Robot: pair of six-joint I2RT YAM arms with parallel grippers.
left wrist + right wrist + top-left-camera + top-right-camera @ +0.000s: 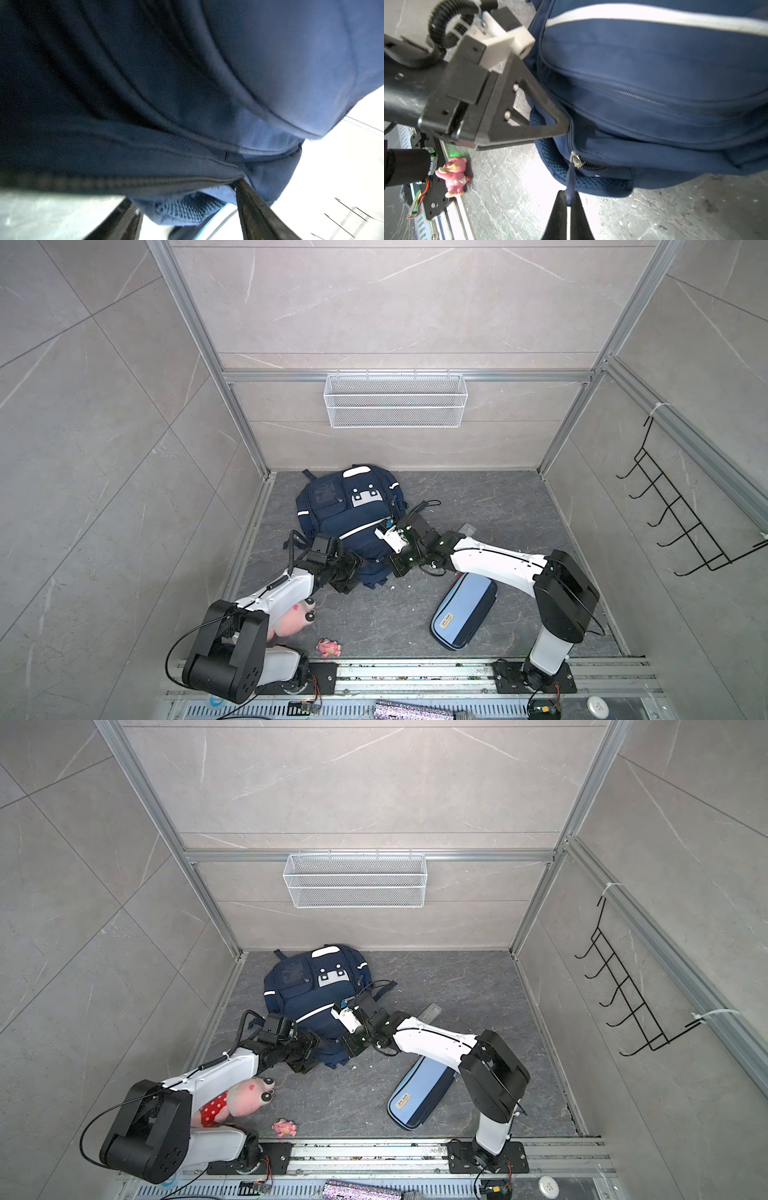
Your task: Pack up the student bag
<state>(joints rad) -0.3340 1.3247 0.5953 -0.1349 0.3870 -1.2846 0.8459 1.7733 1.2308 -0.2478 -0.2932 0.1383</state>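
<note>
I need to pull my right gripper back over the clear floor before the bag, behind the gripper, and release the blue zipper pull (pixel 570 180).
The student bag (pixel 353 510) (pixel 316 986), navy with white stripes, lies on the dark floor near the back wall. Its near end lies between my two grippers. My left gripper (pixel 351 570) (pixel 309 1048) (pixel 185 199) is open at that end. A fold of the bag's (pixel 187 83) mesh-backed fabric sits between its fingers (pixel 255 209). In the right wrist view one left finger (pixel 533 116) presses against the bag (pixel 654 83) at the zip line. My right gripper (pixel 397 566) (pixel 351 1046) (pixel 569 200) is shut on the blue zipper pull (pixel 570 180), below the metal slider (pixel 576 160).
A light-blue pencil case (pixel 463 612) (pixel 419 1094) lies under my right arm. A pink plush (pixel 297 616) (pixel 245 1096) lies under my left arm, with a small pink bear figure (pixel 329 648) (pixel 453 176) near the front rail (pixel 415 672). On the walls hang a wire basket (pixel 395 400) and a black hook rack (pixel 681 510).
</note>
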